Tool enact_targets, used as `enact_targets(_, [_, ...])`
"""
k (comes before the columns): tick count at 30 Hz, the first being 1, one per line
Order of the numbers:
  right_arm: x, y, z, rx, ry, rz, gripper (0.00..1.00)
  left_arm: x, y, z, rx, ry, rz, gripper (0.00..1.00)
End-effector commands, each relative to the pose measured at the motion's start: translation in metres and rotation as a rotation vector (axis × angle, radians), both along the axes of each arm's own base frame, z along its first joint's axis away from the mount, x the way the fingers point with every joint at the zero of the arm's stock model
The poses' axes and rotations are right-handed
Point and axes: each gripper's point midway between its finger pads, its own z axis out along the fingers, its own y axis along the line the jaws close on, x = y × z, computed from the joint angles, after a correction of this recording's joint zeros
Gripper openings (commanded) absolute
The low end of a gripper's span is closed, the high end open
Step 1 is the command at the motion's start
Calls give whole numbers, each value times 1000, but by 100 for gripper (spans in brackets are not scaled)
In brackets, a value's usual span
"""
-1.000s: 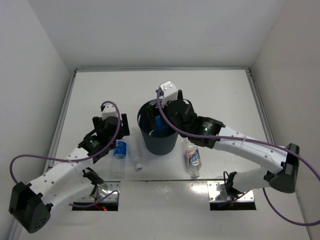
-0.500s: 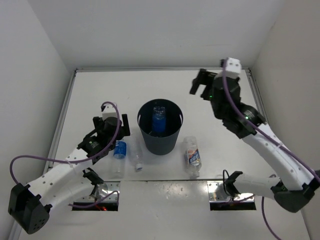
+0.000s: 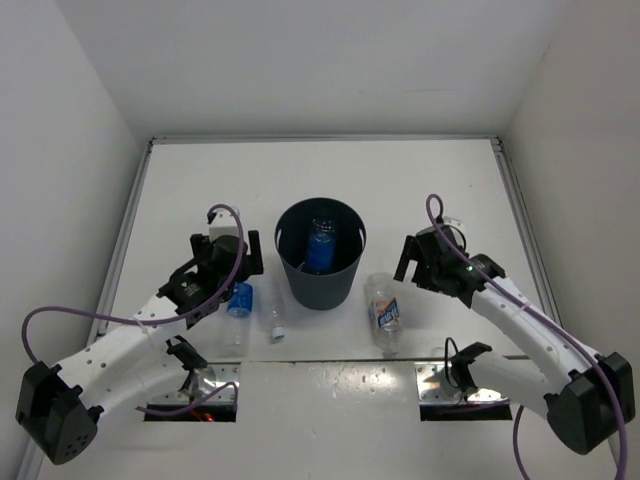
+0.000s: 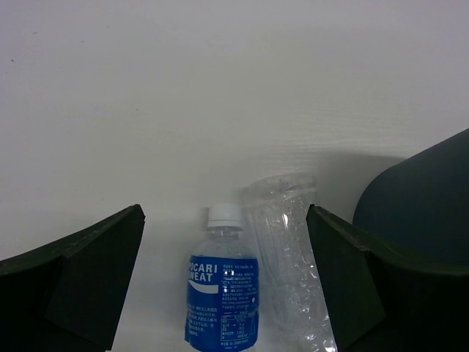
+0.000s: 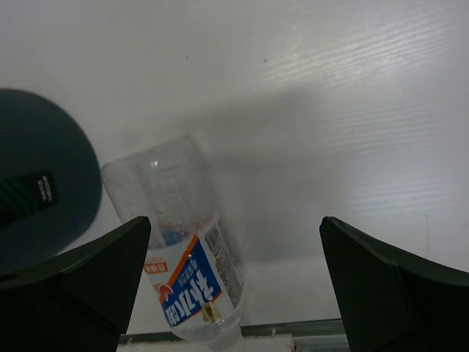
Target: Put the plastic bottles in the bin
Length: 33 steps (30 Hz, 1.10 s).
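Observation:
My right gripper shifts toward the bin next and lowers over the far end of the white-and-red-labelled bottle, since it lies off-centre by one finger.
The dark bin (image 3: 300,285) stands mid-table with one blue-labelled bottle (image 3: 318,248) inside it. A second blue-labelled bottle (image 3: 239,300) and an unlabelled clear bottle (image 3: 274,312) lie side by side left of the bin. My left gripper (image 3: 240,266) is open and empty above them; its wrist view shows the blue bottle (image 4: 222,301) and the clear bottle (image 4: 289,257) between the fingers (image 4: 88,279). The white-and-red-labelled bottle (image 3: 384,312) lies right of the bin. My right gripper (image 3: 420,264) is open and empty just right of it, with the bottle (image 5: 183,249) by its left finger.
The bin's wall shows at the right edge of the left wrist view (image 4: 425,198) and the left edge of the right wrist view (image 5: 37,183). White walls enclose the table (image 3: 450,190) on three sides. Purple cables trail from both arms.
My right arm swung right from over the bin, then came down right of the bin by the white-and-red bottle. A blue bottle stayed in the bin. The left arm barely moved.

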Motion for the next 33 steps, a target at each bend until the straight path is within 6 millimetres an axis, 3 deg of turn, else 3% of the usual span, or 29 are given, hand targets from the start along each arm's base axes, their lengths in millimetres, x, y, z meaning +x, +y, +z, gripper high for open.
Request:
enact_targets(1, [-5, 24, -10, 86, 33, 55, 100, 4, -11, 11, -8, -17, -31, 100])
enact_targets(6, [-14, 38, -37, 101, 131, 115, 100, 2, -15, 10, 10, -5, -44, 100])
enact_targets(10, [-9, 57, -41, 127, 123, 186, 100, -1, -14, 13, 18, -18, -34, 100])
enact_targets(15, [-12, 64, -57, 126, 179, 207, 100, -7, -19, 12, 39, -20, -47, 100])
enact_targets(21, [-19, 66, -85, 124, 300, 206, 100, -9, -20, 14, 40, -29, -43, 100])
enact_targets(25, [-25, 55, -100, 92, 394, 175, 89, -9, -18, 15, 44, -32, -36, 100])
enact_targets(30, [-17, 44, -87, 82, 366, 130, 73, -9, -16, 14, 46, -30, -24, 100])
enact_targets(33, [1, 37, -59, 121, 278, 74, 63, -10, -16, 16, 40, -36, -24, 100])
